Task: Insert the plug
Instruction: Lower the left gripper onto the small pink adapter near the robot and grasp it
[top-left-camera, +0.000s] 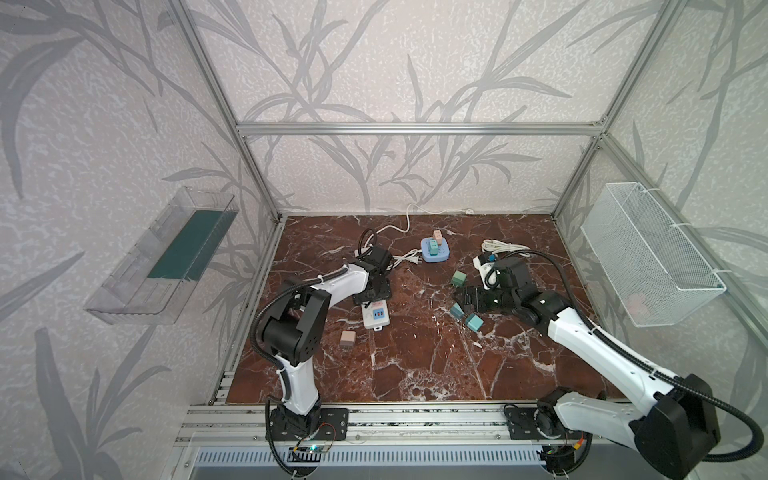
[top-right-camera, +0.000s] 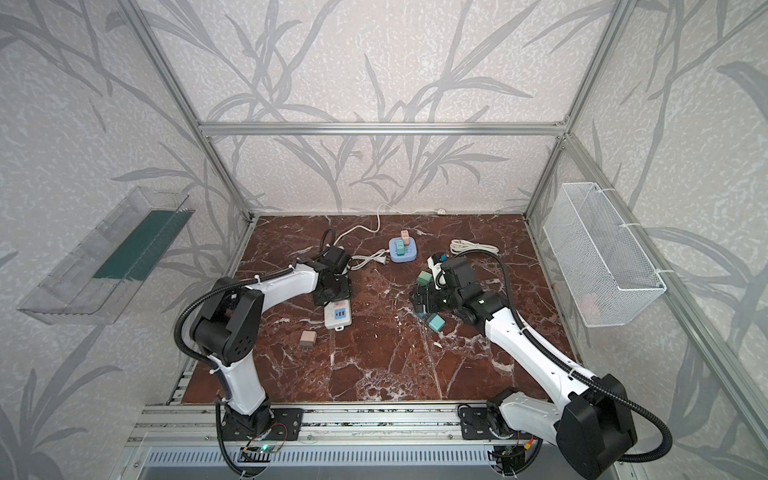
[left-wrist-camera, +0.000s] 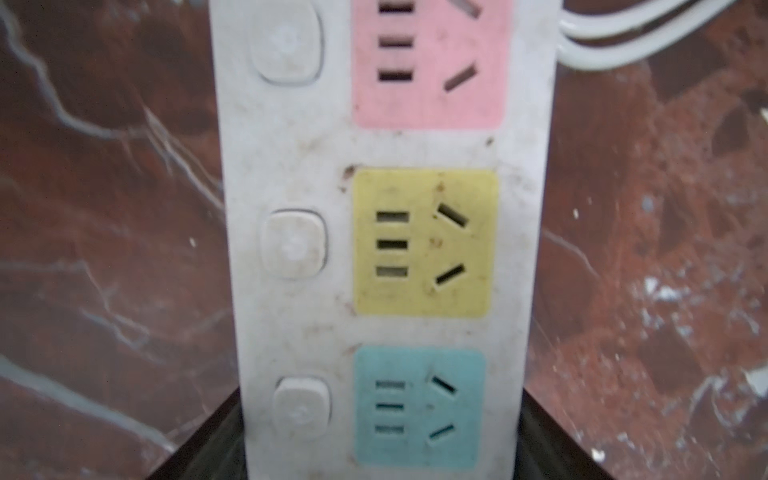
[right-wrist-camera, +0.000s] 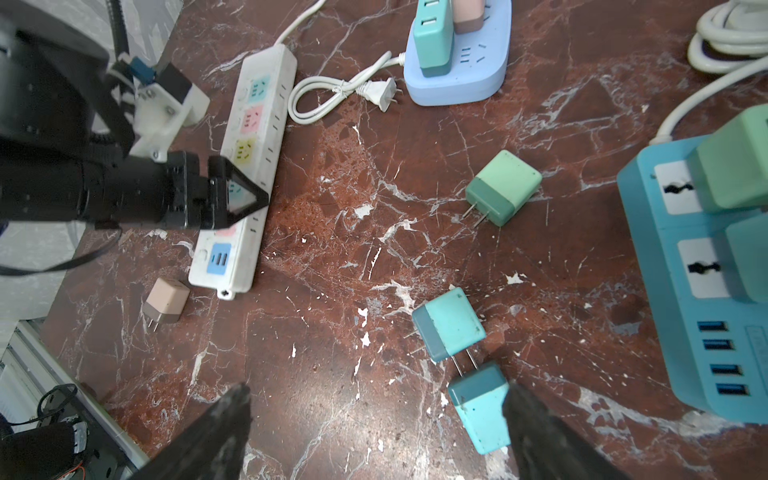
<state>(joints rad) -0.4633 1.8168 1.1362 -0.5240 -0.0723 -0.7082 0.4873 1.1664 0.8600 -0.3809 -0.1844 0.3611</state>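
Note:
My left gripper drags the white power strip back and releases it next, since the open marble (top-left-camera: 381, 344) beside the beige plug lies back from the gripper.
A white power strip (left-wrist-camera: 291, 166) with pink, yellow and blue sockets lies on the marble floor left of centre (top-left-camera: 376, 318). My left gripper (left-wrist-camera: 380, 415) points down over it, one dark finger against each long side at the blue socket; it also shows in the right wrist view (right-wrist-camera: 245, 199). My right gripper (right-wrist-camera: 376, 399) hangs open well above the floor. A teal plug (right-wrist-camera: 480, 407) lies loose below its fingers. A second teal plug (right-wrist-camera: 449, 324) lies with its prongs against the first one's side. In a top view both sit at the right gripper (top-left-camera: 460, 302).
A green plug (right-wrist-camera: 503, 187) and a beige plug (right-wrist-camera: 166, 301) lie loose. A lilac socket block (top-left-camera: 434, 251) with plugs stands at the back, a teal power strip (right-wrist-camera: 698, 270) lies under the right arm, a corded white plug (right-wrist-camera: 374, 89) between strips. A wire basket (top-left-camera: 652, 257) hangs right.

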